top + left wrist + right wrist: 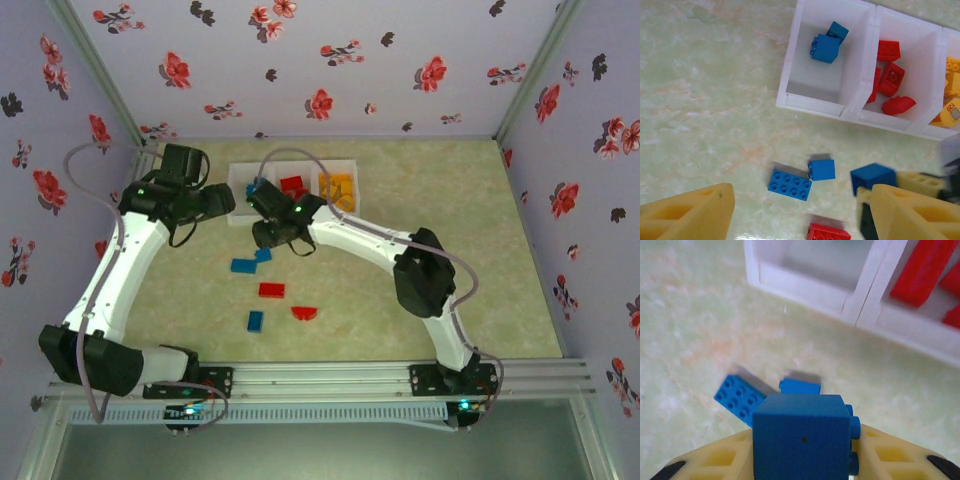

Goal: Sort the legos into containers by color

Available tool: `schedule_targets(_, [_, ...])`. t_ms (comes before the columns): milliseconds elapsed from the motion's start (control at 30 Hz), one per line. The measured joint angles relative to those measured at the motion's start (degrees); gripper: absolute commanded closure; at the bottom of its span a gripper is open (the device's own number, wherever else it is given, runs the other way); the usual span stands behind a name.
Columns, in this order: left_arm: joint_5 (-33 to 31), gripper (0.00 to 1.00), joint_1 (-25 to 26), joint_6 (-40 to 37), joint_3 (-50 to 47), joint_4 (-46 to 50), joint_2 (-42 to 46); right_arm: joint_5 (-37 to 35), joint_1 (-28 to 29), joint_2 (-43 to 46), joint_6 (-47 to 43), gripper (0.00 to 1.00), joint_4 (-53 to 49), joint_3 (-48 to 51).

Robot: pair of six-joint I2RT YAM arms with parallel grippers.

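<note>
The right gripper moves outward over the bin holding blue bricks next and releases the blue lego cube, since the colors match.
My right gripper is shut on a blue lego cube, held above the table just short of the containers. From the left wrist view that cube hangs at the lower right. My left gripper is open over the table with nothing between its fingers. Below it lie a flat blue brick, a small blue brick and a red brick. The left bin holds blue bricks, the middle one red bricks, the right one yellow bricks. Both grippers sit near the bins.
Nearer the arm bases on the table lie a red brick, a blue brick and a red rounded piece. The right half of the table is bare. Flowered walls close in the back and both sides.
</note>
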State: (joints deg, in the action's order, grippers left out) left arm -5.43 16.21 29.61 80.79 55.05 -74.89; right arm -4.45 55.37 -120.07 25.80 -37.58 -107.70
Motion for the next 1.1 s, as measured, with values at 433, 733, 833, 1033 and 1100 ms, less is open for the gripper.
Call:
schedule_targets(433, [-0.3, 0.28, 0.0, 0.0, -2.9, 0.8, 2.2, 2.1, -5.7, -11.8, -2.5, 0.61, 4.3, -22.8])
schedule_targets(733, [-0.6, 0.25, 0.0, 0.3, -6.1, 0.8, 2.6, 6.7, -8.0, -27.2, 2.7, 0.33, 5.2, -38.0])
schedule_targets(833, [-0.6, 0.24, 0.0, 0.7, -8.2, 0.5, 3.1, 7.5, -8.9, -27.7, 3.3, 0.32, 4.3, -38.0])
schedule_targets(1033, [-0.3, 0.24, 0.0, 2.3, -13.8, -1.5, 3.7, 7.4, -10.0, -19.4, 2.5, 0.31, 4.9, -26.1])
schedule_targets(1100, [0.1, 0.23, 0.0, 3.1, -15.8, -2.8, 3.6, 7.2, -10.1, -14.1, 2.3, 0.31, 5.9, -18.4])
